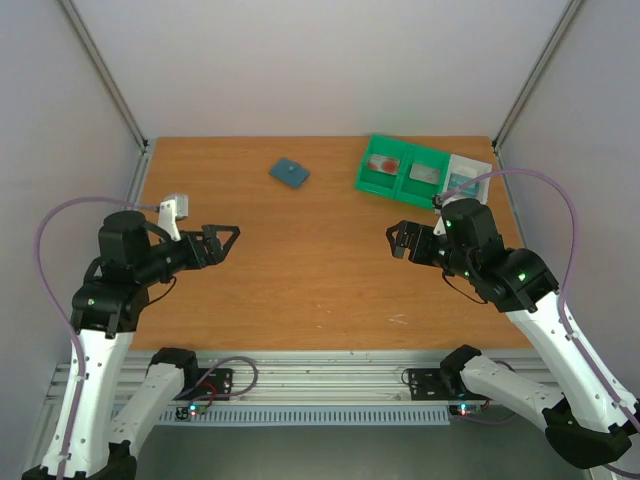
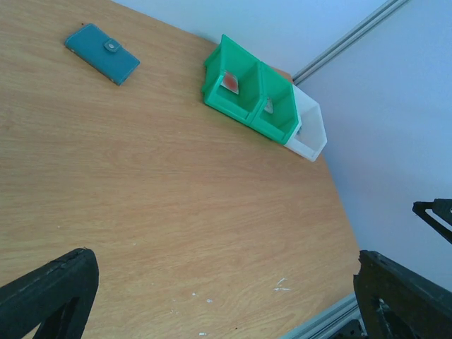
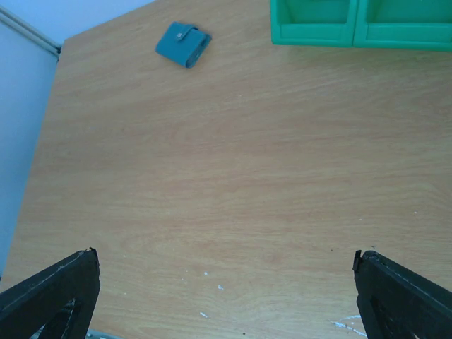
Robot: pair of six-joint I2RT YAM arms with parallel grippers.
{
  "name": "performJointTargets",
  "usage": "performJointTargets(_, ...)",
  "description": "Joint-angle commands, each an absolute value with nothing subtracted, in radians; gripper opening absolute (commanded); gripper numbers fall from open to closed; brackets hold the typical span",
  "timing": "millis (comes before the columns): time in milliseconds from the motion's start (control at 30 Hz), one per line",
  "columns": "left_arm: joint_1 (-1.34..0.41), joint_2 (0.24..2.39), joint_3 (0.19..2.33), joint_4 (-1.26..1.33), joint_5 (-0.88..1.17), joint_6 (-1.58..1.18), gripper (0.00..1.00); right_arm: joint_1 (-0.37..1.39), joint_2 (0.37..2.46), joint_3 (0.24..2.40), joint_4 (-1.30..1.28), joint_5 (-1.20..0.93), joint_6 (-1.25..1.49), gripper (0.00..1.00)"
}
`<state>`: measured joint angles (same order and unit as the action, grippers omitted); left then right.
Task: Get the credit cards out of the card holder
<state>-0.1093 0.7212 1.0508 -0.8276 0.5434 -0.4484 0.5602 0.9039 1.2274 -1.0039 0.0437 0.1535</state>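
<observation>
I should move my left gripper outward and down next, onto the card holder's corner farthest from the tray, because the card holder is lying flat on the tabletop past my fingers.
The card holder is a slate-blue wallet lying closed with its snap tab up at the far middle of the table. It also shows in the left wrist view and the right wrist view. Any cards inside it are hidden. A red credit card lies in the left compartment of the green tray and shows in the left wrist view. My left gripper is open and empty, above the table's left side, well short of the wallet. My right gripper is open and empty, near the tray.
The green two-compartment tray stands at the back right, with a grey piece in its right compartment. A white tray beside it holds a teal card-like piece. Walls close in left, right and behind.
</observation>
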Motion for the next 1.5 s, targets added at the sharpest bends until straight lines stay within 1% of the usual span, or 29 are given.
performJointTargets(0,-0.115,0.728,1.039,-0.767,0.558,-0.447,0.99,0.566,0.903,1.229,-1.002,0.039,0.159,0.99)
performJointTargets(267,-0.115,0.765,1.008,-0.724,0.54,-0.48,0.99,0.566,0.91,1.226,-0.986,0.011,0.154,0.99)
performJointTargets(400,-0.116,0.804,0.962,-0.603,0.574,-0.539,0.99,0.565,0.915,1.224,-0.977,-0.032,0.152,0.98)
performJointTargets(567,-0.115,0.909,0.89,-0.442,0.538,-0.732,0.92,0.566,0.911,1.218,-0.964,-0.052,0.155,0.98)
performJointTargets(733,-0.115,1.116,0.852,-0.288,0.537,-0.901,0.81,0.566,0.899,1.196,-0.955,-0.066,0.152,0.98)
performJointTargets(867,-0.117,1.286,0.898,-0.219,0.469,-0.954,0.77,0.565,0.893,1.198,-0.964,-0.064,0.149,0.99)
performJointTargets(1000,-0.118,1.452,0.949,-0.089,0.44,-1.016,0.7,0.566,0.884,1.197,-0.964,-0.069,0.148,0.98)
performJointTargets(1133,-0.118,1.633,1.052,-0.012,0.431,-1.043,0.66,0.566,0.872,1.191,-0.948,-0.076,0.148,0.98)
performJointTargets(1333,-0.118,1.843,1.168,0.168,0.368,-1.093,0.56,0.566,0.87,1.187,-0.924,-0.098,0.15,0.98)
performJointTargets(1467,-0.117,1.976,1.287,0.152,0.344,-1.093,0.53,0.566,0.878,1.198,-0.924,-0.107,0.152,0.99)
